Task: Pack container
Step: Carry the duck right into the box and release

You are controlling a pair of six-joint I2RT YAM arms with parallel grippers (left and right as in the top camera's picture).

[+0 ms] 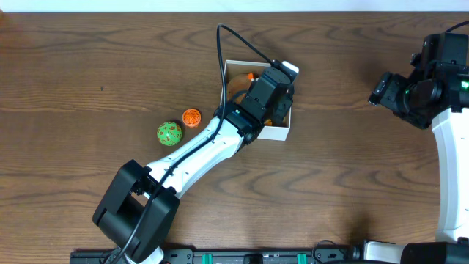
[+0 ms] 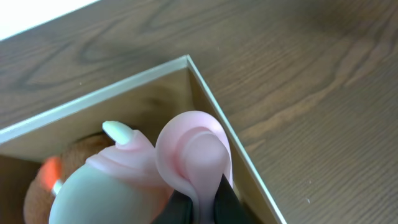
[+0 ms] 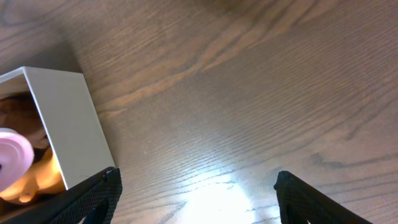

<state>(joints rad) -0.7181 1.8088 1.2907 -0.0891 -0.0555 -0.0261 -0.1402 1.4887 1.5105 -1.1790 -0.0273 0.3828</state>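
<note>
I will next open my left gripper with barely a shift over the box's far corner to release the soft toy, because the toy is already within the box's sides.
The container is a shallow white-walled box with a tan inside, at the table's middle. My left gripper hangs over it, shut on a pink and pale green soft toy, pinching its pink curl inside the box near a corner. An orange and brown toy lies in the box beside it. A green ball and a small orange ball lie on the table left of the box. My right gripper is open and empty over bare wood, right of the box wall.
The right arm is raised at the far right of the table. The left arm's cable loops above the box.
</note>
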